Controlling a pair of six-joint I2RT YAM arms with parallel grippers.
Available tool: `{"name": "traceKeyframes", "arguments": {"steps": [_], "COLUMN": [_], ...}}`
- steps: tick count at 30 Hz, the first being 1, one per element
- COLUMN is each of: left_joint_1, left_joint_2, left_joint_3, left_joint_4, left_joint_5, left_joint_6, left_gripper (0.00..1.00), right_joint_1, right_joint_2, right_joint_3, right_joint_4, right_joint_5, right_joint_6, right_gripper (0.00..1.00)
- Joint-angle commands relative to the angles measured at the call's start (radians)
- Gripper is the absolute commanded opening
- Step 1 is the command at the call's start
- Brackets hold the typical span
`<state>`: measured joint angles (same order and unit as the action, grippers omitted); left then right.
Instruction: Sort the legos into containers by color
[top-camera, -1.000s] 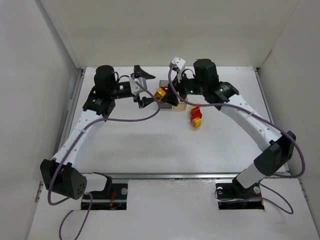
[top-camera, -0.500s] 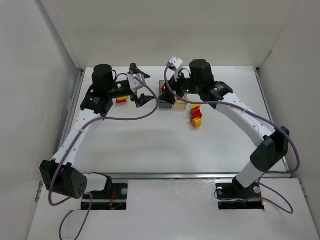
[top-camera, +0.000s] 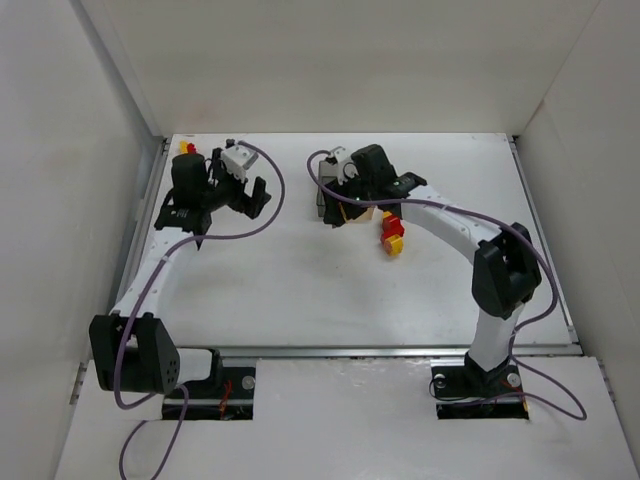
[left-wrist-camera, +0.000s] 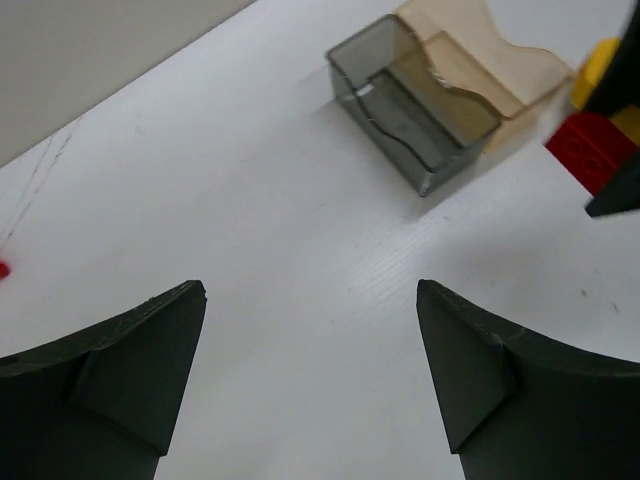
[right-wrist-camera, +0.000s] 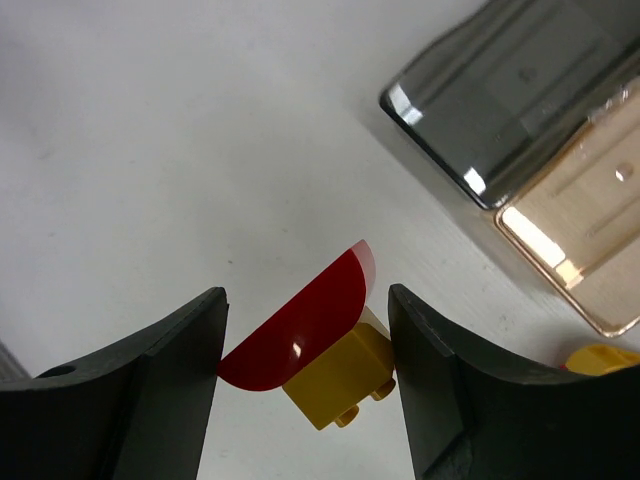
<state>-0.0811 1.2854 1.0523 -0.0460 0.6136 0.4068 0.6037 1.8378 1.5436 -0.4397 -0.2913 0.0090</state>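
I will turn and lower my open left gripper outward and to the left in the top view onto the far-corner lego (left-wrist-camera: 3, 269), as it is outside the bins.
My right gripper (right-wrist-camera: 305, 350) is shut on a joined lego: a red half-round piece (right-wrist-camera: 300, 325) on a yellow brick (right-wrist-camera: 345, 380), held above bare table beside the smoky grey bin (right-wrist-camera: 510, 90). The amber bin (right-wrist-camera: 580, 230) joins it. In the top view the right gripper (top-camera: 338, 212) hangs over the bins (top-camera: 323, 203). My left gripper (top-camera: 245, 188) is open and empty, well left of the bins. Its wrist view shows wide-apart jaws (left-wrist-camera: 310, 340) over bare table, the grey bin (left-wrist-camera: 415, 110), the amber bin (left-wrist-camera: 480, 60) and the held lego (left-wrist-camera: 595, 140).
A small pile of red and yellow legos (top-camera: 392, 233) lies right of the bins. Another red and yellow lego (top-camera: 186, 148) sits at the far left corner. White walls close in the table at the back and both sides.
My left arm has swung left away from the bins, gripper still open. My right gripper has moved left and nearer with the lego held. The far-left lego has moved to the corner from nearer the bins.
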Motion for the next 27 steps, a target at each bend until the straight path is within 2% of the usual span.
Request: {"name": "traceKeyframes", "arguments": {"steps": [1,3,5,6,9,10,11,13,14,16,17,21,27], "left_joint_1": [0.006,0.015,0.024,0.033,0.102,0.131,0.144,0.153,0.162,0.162,0.162,0.190,0.239], "left_joint_2": [-0.043,0.006,0.060,0.134,0.273,0.376,0.431,0.596,0.648,0.750,0.840,1.020,1.203], "left_joint_3": [-0.017,0.000,0.076,0.115,0.331,0.394,0.531,0.667,0.793,0.905,0.995,1.130,1.236], "left_joint_4": [0.197,0.209,0.209,0.187,0.080,0.046,-0.024,-0.084,-0.104,-0.146,-0.146,-0.069,0.104], "left_joint_5": [-0.295,-0.456,-0.530,-0.570,-0.571,-0.571,-0.571,-0.633,-0.664,-0.701,-0.733,-0.847,-0.874], "left_joint_6": [-0.201,-0.201,-0.201,-0.201,-0.258,-0.273,-0.286,-0.295,-0.284,-0.248,-0.214,-0.178,-0.180], "left_gripper": [0.84,0.84,0.89,0.90,0.93,0.93,0.94,0.96,0.99,0.99,0.99,0.99,0.99], "right_joint_1": [0.007,0.007,0.007,0.007,-0.019,-0.033,-0.063,-0.096,-0.128,-0.153,-0.163,-0.199,-0.219], "right_joint_2": [0.024,0.014,-0.021,-0.032,-0.041,-0.041,-0.041,-0.017,-0.003,0.011,0.024,0.060,0.094], "right_joint_3": [0.030,0.018,0.000,0.000,0.022,0.039,0.079,0.114,0.125,0.145,0.145,0.188,0.245], "right_joint_4": [-0.042,-0.042,-0.021,-0.008,-0.008,-0.020,-0.033,-0.054,-0.065,-0.065,-0.065,-0.086,-0.122], "right_joint_5": [0.132,0.144,0.171,0.172,0.170,0.159,0.146,0.146,0.135,0.135,0.135,0.124,0.113], "right_joint_6": [0.054,0.054,0.054,0.054,0.054,0.054,0.054,0.066,0.066,0.092,0.104,0.126,0.126], "right_gripper": [0.00,0.00,0.00,0.00,0.00,0.00,0.00,0.00,0.00,0.00,0.00,0.00,0.00]}}
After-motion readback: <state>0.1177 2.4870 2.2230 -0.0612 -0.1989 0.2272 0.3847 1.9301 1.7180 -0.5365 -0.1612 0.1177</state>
